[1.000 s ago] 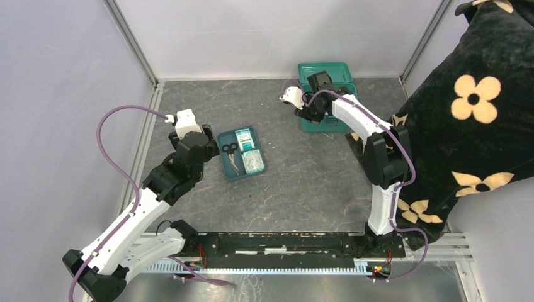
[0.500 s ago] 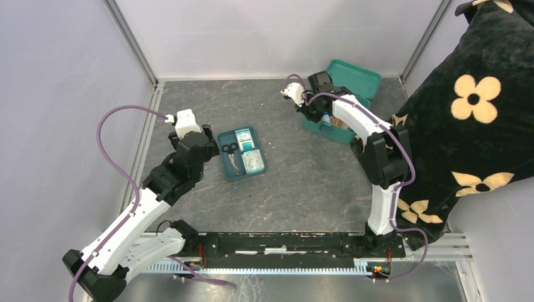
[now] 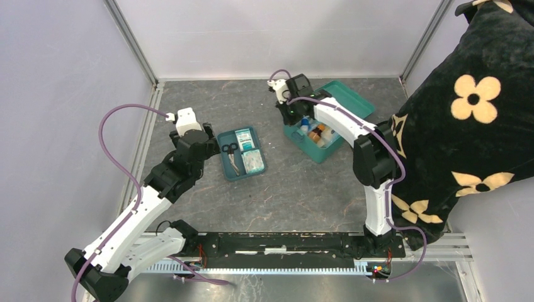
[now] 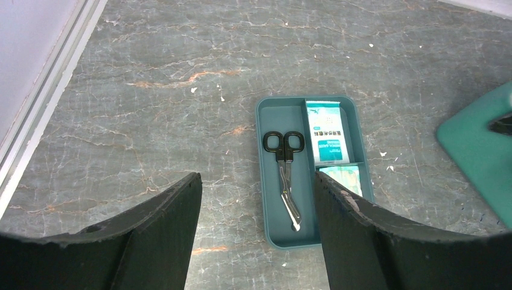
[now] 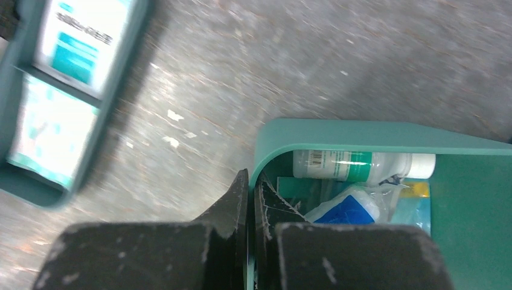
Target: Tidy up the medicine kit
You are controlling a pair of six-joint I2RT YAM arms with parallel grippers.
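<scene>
The kit (image 3: 327,150) slides toward the tray next, dragged by my right gripper, which then comes free. The bare tabletop (image 3: 272,139) beside the tray lies to its left in the top view.
The teal-green medicine kit (image 3: 327,150) stands at the back right, turned at an angle, with its lid (image 3: 350,100) open. Inside it lie a white bottle (image 5: 362,164), a blue packet (image 5: 347,211) and small brown bottles (image 3: 319,133). My right gripper (image 3: 290,114) is shut on the kit's left wall (image 5: 362,136), one finger inside and one outside. My left gripper (image 4: 256,241) is open and empty, hovering above the near left end of the flat teal tray (image 4: 273,211), which holds scissors (image 4: 285,169) and two sachets (image 4: 326,130).
A black cloth with cream flowers (image 3: 478,107) hangs at the right edge beside the kit. Metal frame rails (image 3: 148,126) run along the left and back of the grey table. The tray also shows in the top view (image 3: 242,153), mid-left.
The kit's lid has stayed open. The right gripper has moved left and forward, and the kit has turned and slid with it toward the tray. The left arm has hardly moved.
</scene>
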